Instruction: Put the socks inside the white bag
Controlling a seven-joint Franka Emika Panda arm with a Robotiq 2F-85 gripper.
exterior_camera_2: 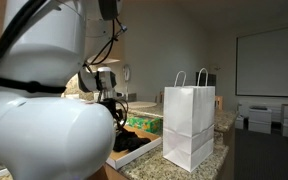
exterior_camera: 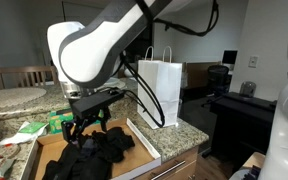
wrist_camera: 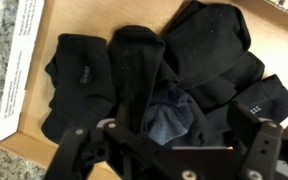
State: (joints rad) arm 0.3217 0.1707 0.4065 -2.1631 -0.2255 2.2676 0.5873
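Note:
The robot's gripper will next move down, open, into the heap onto the black sock at the blue-grey patch, because that fabric shows between its spread fingers.
Several black socks lie heaped in a flat brown cardboard tray. A blue-grey patch of fabric shows among them. My gripper hangs just above the heap, open, its fingers spread wide with nothing between them. In both exterior views the gripper is over the socks. The white bag stands upright on the counter beside the tray, handles up, apart from the gripper.
The tray sits on a speckled granite counter near its edge. A green packet lies behind the tray. A desk with a dark chair stands beyond the counter.

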